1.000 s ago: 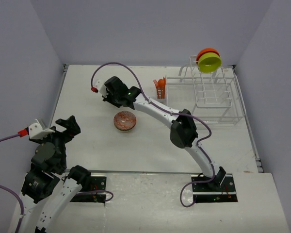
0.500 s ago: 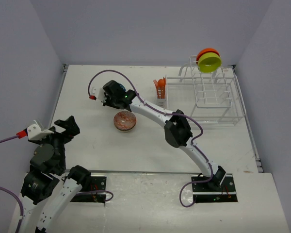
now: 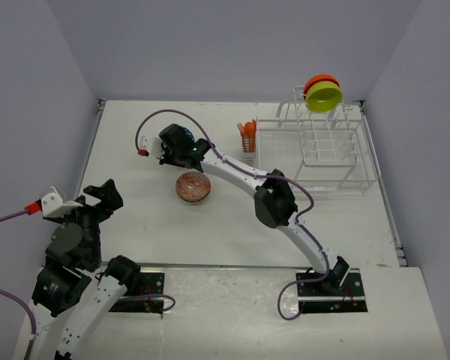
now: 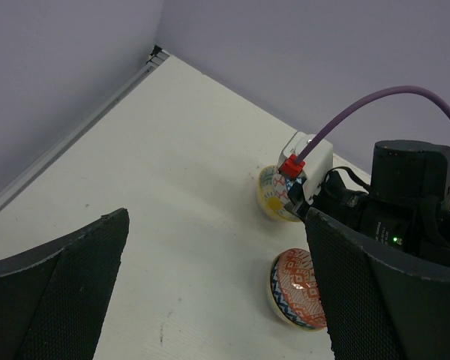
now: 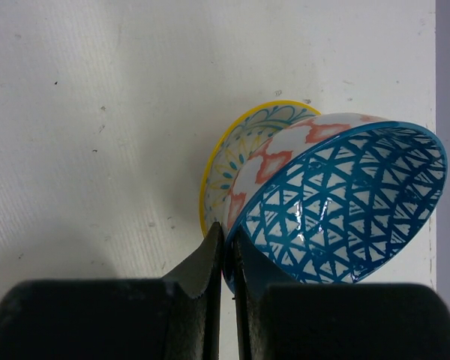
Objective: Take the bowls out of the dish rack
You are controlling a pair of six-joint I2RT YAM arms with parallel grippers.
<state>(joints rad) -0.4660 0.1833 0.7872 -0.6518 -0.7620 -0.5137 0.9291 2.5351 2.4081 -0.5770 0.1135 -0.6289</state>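
The yellow-rimmed pale bowl is below my right gripper. My right gripper will next lower the tilted blue mosaic bowl into it and release the blue bowl's rim.
My right gripper is shut on the rim of the blue mosaic bowl and holds it tilted over the yellow-rimmed pale bowl on the table at the far left. That bowl also shows in the left wrist view. The red-brown patterned bowl stands on the table just near of them. The orange bowl and the yellow-green bowl stand on edge atop the white dish rack. My left gripper is open and empty at the near left.
An orange utensil holder hangs on the rack's left end. The right arm stretches across the table's middle. Walls close the table at the back and on both sides.
My right gripper has shifted a little left and nearer with the blue bowl, its wrist turning and coming lower. The left arm has stayed still.
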